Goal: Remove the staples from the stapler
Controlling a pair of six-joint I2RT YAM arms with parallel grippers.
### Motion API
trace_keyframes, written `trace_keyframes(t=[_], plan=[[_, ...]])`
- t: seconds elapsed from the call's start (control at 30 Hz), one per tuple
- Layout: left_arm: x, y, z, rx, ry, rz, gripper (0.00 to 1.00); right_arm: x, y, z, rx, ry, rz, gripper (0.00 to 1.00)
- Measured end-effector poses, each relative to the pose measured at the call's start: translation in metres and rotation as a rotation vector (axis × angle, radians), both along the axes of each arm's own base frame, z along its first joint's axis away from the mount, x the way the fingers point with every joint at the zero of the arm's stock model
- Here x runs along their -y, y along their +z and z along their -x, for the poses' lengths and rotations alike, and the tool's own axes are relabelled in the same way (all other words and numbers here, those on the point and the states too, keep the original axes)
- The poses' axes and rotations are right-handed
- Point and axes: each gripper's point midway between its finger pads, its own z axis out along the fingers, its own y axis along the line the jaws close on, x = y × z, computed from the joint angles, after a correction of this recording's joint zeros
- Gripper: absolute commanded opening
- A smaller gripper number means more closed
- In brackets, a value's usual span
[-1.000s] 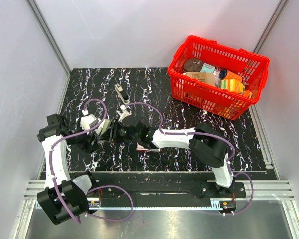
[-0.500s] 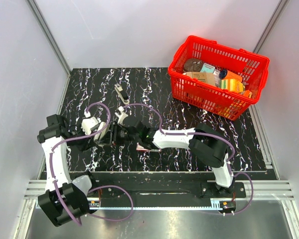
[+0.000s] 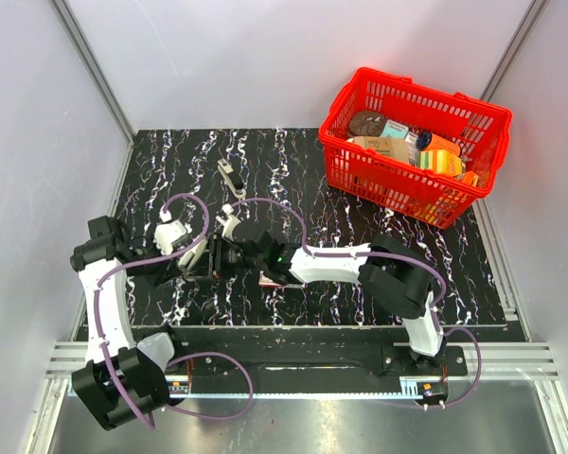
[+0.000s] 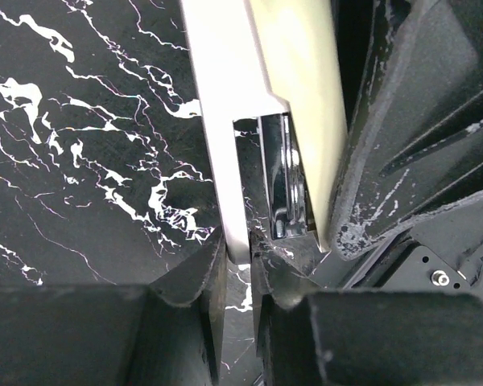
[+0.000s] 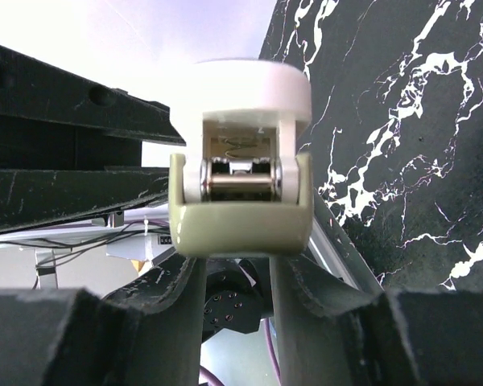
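Since bare black marbled tabletop lies open below the held-up stapler, I will tilt my right gripper downward and lower the stapler onto that tabletop, then release it.
The stapler (image 5: 240,217) has a white top and a cream base, and its hinge pin and spring face the right wrist camera. My right gripper (image 5: 237,265) is shut on it from below. In the top view the two grippers meet at the stapler (image 3: 218,255), left gripper (image 3: 178,270) facing right gripper (image 3: 235,251). In the left wrist view the stapler's white top (image 4: 217,121) runs along the cream base (image 4: 306,96) and chrome magazine (image 4: 280,185). My left gripper (image 4: 240,261) is shut on that top's end. I cannot tell if it is the staples.
A red basket (image 3: 388,184) full of groceries stands at the back right of the black marbled table (image 3: 407,274). A small slim black-and-silver object (image 3: 230,177) lies behind the grippers. A red-and-white small box (image 3: 270,280) shows under the right arm.
My left gripper has closed from wide open onto the white top's end. The right gripper has kept its hold and barely shifted.
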Motion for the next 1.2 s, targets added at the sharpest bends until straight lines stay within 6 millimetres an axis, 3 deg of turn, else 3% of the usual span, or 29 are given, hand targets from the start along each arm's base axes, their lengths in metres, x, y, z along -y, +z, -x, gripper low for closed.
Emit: trace_keyframes(t=[0.33, 0.47, 0.73, 0.97, 1.2], plan=[[-0.001, -0.003, -0.005, 0.083, 0.048, -0.03, 0.0, 0.006, -0.008, 0.0, 0.016, 0.01, 0.002, 0.0], [-0.026, -0.007, -0.021, 0.168, 0.096, -0.163, 0.0, 0.023, -0.019, 0.005, 0.007, 0.043, 0.033, 0.0], [-0.048, -0.011, -0.04, 0.212, 0.123, -0.253, 0.0, 0.05, -0.018, -0.019, 0.075, 0.021, 0.066, 0.0], [-0.054, -0.017, -0.05, 0.336, 0.039, -0.348, 0.01, 0.058, -0.027, -0.02, 0.185, 0.071, 0.15, 0.0], [-0.051, -0.005, -0.058, 0.565, -0.079, -0.48, 0.05, 0.061, -0.03, -0.023, 0.279, 0.114, 0.202, 0.0]])
